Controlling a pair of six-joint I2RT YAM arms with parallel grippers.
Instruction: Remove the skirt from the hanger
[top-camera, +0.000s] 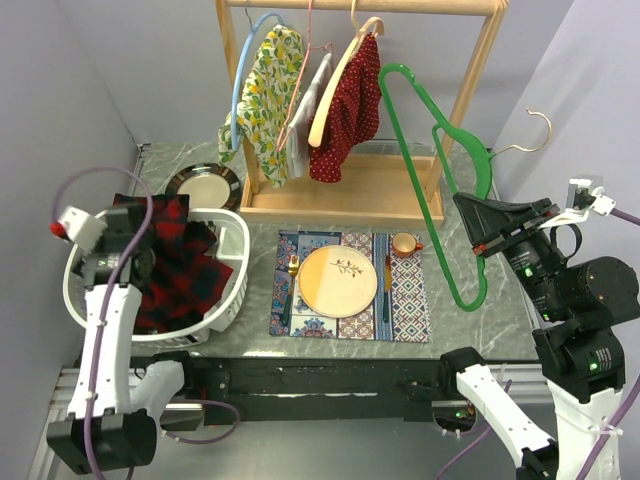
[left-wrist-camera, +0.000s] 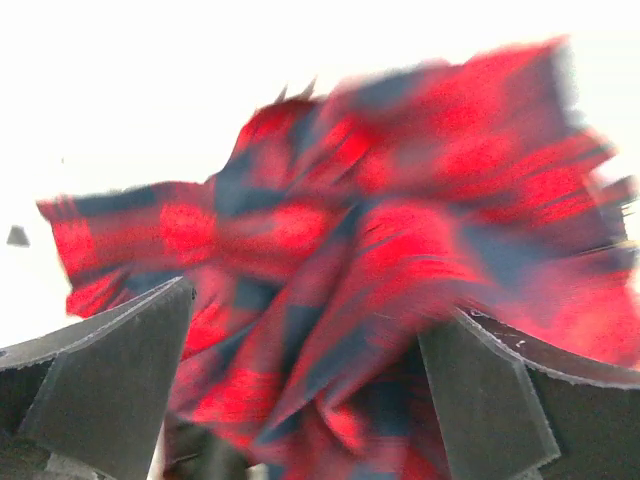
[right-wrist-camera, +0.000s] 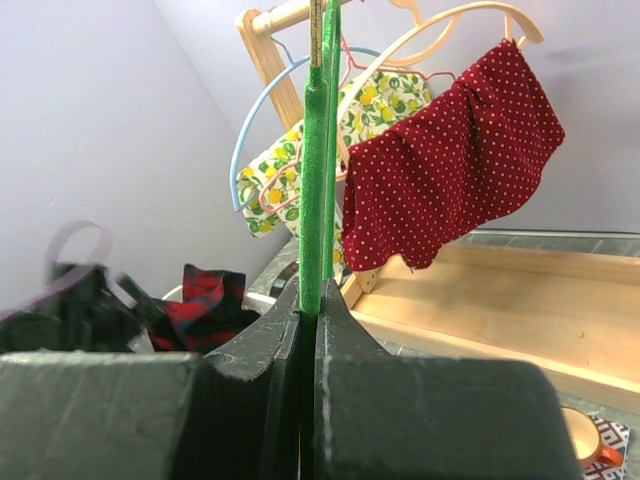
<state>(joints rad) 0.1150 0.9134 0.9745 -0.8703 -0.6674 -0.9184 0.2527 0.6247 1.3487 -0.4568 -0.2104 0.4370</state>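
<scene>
My right gripper is holding the green hanger (top-camera: 420, 190), which is bare. I need to carry it outward, hook it over the empty part of the rack's bar (top-camera: 442, 7) and release it.
The red and dark plaid skirt (top-camera: 172, 268) lies crumpled in the white basket (top-camera: 236, 292) at the left. My left gripper (top-camera: 128, 252) hangs over it, open. In the left wrist view the skirt (left-wrist-camera: 380, 250) is blurred and fills the space between and beyond the wide-apart fingers of the left gripper (left-wrist-camera: 318, 300). My right gripper (top-camera: 463, 203) is shut on the bare green hanger (top-camera: 420, 190) at the right, holding it tilted above the table. The right wrist view shows the hanger (right-wrist-camera: 320, 180) pinched upright in the right gripper (right-wrist-camera: 312, 300).
A wooden rack (top-camera: 350, 200) at the back carries a lemon-print garment (top-camera: 270, 90) and a red dotted garment (top-camera: 350, 110) on hangers. A placemat with a plate (top-camera: 338, 280) and a cup (top-camera: 404, 244) lies in the middle. A cream plate (top-camera: 203, 185) with a dark patterned rim sits behind the basket.
</scene>
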